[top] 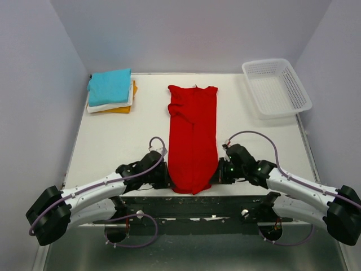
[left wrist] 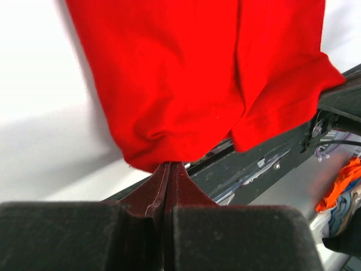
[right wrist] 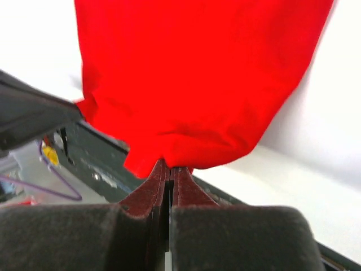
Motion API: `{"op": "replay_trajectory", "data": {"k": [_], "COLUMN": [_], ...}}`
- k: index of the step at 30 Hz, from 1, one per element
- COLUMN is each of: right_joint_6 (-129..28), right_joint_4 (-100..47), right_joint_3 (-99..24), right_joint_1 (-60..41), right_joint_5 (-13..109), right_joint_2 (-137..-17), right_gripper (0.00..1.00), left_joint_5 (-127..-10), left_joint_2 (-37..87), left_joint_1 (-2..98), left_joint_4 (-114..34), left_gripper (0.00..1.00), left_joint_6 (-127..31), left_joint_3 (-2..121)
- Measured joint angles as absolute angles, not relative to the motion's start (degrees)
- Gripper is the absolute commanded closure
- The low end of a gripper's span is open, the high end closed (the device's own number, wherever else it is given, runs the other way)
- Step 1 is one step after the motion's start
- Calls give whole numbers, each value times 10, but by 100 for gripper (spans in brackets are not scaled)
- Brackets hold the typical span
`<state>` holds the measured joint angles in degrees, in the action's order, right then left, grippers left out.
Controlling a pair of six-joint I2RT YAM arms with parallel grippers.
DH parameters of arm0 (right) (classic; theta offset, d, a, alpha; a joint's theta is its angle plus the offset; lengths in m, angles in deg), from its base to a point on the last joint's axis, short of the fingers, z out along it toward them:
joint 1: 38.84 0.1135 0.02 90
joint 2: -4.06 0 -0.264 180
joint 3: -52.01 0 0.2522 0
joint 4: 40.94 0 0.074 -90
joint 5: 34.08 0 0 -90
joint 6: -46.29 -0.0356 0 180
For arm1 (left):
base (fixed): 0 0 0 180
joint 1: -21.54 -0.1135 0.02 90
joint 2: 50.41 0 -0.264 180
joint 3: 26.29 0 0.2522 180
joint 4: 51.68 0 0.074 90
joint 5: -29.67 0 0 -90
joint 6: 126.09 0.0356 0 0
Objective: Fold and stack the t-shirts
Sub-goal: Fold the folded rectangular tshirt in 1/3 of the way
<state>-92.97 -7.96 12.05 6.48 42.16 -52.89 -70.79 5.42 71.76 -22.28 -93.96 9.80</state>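
Note:
The t-shirt's hem is still at the near edge of the table, so my right gripper needs to move outward over the t-shirt next and release the hem short of the t-shirt's collar end (top: 211,113).
A bright red t-shirt (top: 193,135) lies in the middle of the table, folded lengthwise into a long strip. Its collar end is far from me and its hem reaches the table's near edge. My left gripper (top: 168,179) is shut on the hem's left corner, the tips pinching red cloth (left wrist: 169,165). My right gripper (top: 218,174) is shut on the hem's right corner (right wrist: 170,166). At the far left corner stands a stack of folded shirts: turquoise (top: 110,86) on top, white (top: 107,106) under it, orange-yellow (top: 122,110) at the bottom.
A white plastic lattice basket (top: 276,87) stands at the far right corner, its end past the table's right edge. The dark metal frame (left wrist: 265,164) runs right below the table's near edge, under the hem. Grey walls close in on three sides.

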Motion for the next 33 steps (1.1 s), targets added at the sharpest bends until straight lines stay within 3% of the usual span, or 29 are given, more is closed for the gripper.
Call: {"op": "replay_trajectory", "data": {"k": [8, 14, 22, 24, 25, 29, 33], "right_joint_6": [-902, -875, -832, -819, -812, -789, -781], "right_joint_4": [-100, -145, -177, -167, -158, -132, -125], "right_joint_3": [20, -32, -18, 6, 17, 58, 73], "right_joint_1": [59, 14, 4, 4, 4, 4, 4], "right_joint_5": [574, 622, 521, 490, 477, 436, 413], "right_joint_2": [-605, -670, -671, -658, -648, -592, -572], "right_gripper": [99, 99, 99, 99, 99, 99, 99], "left_joint_5": [-672, -672, -700, -705, -706, -706, -703], "left_joint_2": [127, 197, 210, 210, 207, 187, 185], "left_joint_1": [647, 576, 572, 572, 572, 572, 572], "left_joint_4": [-227, -234, -224, -219, -217, -214, -213], "left_gripper": [100, 100, 76, 58, 54, 51, 56], "left_joint_6": [-888, -849, -803, -802, -802, -812, -822], "left_joint_3": [205, 272, 290, 275, 263, 218, 210]}}
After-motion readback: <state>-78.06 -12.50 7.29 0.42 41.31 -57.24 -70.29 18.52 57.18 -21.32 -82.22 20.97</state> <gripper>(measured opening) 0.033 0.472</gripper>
